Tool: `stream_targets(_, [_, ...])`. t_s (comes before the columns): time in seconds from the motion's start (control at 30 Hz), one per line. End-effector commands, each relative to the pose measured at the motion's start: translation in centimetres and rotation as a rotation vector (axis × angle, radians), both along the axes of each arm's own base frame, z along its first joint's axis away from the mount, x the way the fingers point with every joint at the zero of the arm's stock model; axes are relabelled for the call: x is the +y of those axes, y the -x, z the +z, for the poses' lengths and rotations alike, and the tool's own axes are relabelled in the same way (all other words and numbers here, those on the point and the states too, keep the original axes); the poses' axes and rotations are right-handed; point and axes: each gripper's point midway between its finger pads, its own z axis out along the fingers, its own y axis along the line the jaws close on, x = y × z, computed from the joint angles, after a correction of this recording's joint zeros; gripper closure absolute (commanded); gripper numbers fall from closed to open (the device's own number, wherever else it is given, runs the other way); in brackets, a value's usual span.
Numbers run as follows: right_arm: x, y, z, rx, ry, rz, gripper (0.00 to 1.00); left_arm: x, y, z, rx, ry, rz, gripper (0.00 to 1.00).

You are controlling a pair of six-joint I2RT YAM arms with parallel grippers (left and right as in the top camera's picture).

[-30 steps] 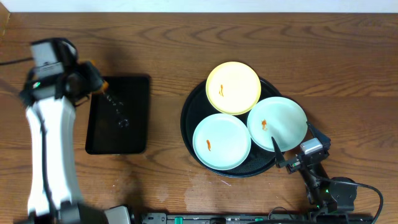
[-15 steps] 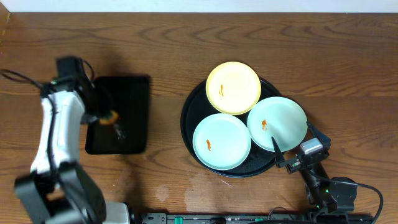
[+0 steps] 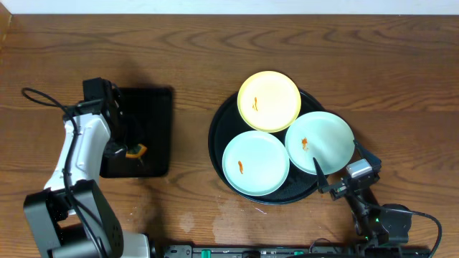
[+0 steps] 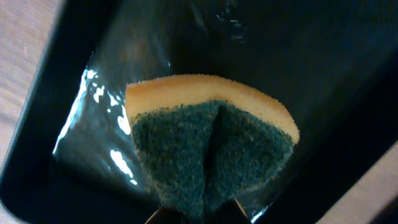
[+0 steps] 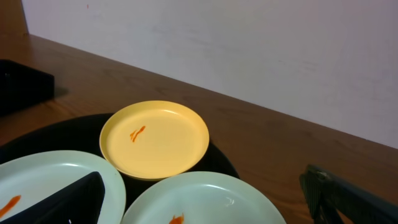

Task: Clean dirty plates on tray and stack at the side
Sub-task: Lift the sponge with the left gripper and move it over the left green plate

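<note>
The front mint plate has an orange smear. My left gripper will next lift the sponge up from the rectangular tray (image 3: 154,115) and then bring it down onto that plate.
The round black tray (image 3: 217,140) holds three dirty plates, each with an orange smear: a pale yellow plate (image 3: 269,100) at the back, a mint plate (image 3: 256,163) at the front and another mint plate (image 3: 320,142) on the right. My left gripper (image 3: 132,150) is shut on a yellow-and-green sponge (image 4: 211,143), folded between the jaws, low over the rectangular black tray (image 3: 154,115). At the round tray's near right rim, my right gripper (image 3: 341,166) stands open with nothing in it. In the right wrist view the yellow plate (image 5: 155,138) lies ahead.
The rectangular tray's bottom (image 4: 311,74) is wet and shiny. Bare wooden table (image 3: 193,64) lies between the two trays. A damp patch (image 3: 229,215) marks the wood in front of the round tray.
My left arm has swung from the table's far left down over the near part of the rectangular tray, carrying the sponge. The right arm and the plates have not moved.
</note>
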Motion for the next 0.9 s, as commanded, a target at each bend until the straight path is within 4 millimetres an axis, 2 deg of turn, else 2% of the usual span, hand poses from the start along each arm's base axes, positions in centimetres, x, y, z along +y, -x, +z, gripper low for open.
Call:
stream_targets(0.0, [-0.1,0.0,-0.2,0.001,0.006,-0.002,0.01,1.1,-3.5,9.5,-0.241,-0.066,0.008,0.93])
stream_targets(0.13, [-0.1,0.0,-0.2,0.001,0.006,-0.002,0.01,1.0,-3.3,18.0,-0.451,-0.116,0.007,0.93])
stream_targets(0.2, [-0.1,0.0,-0.2,0.001,0.006,-0.002,0.01,0.8,-2.5,20.0,-0.517,-0.131,0.008,0.92])
stream_targets(0.27, [-0.1,0.0,-0.2,0.001,0.006,-0.002,0.01,-0.1,-1.6,20.3,-0.534,-0.105,-0.009,0.93])
stream_targets(0.33, [-0.1,0.0,-0.2,0.001,0.006,-0.002,0.01,-1.7,-1.0,18.9,-0.502,-0.036,-0.044,0.93])
stream_targets(0.5, [-0.1,0.0,-0.2,0.001,0.006,-0.002,0.01,-9.7,1.0,12.5,-0.342,0.309,-0.207,0.93])
stream_targets(0.6, [-0.1,0.0,-0.2,0.001,0.006,-0.002,0.01,-14.3,2.1,8.5,-0.257,0.425,-0.326,0.93])
stream_targets(0.73, [-0.1,0.0,-0.2,0.001,0.006,-0.002,0.01,-17.8,2.4,5.9,-0.211,0.432,-0.451,0.93])
stream_targets(0.87, [-0.1,0.0,-0.2,0.001,0.006,-0.002,0.01,-18.9,1.7,4.5,-0.223,0.289,-0.536,0.93])
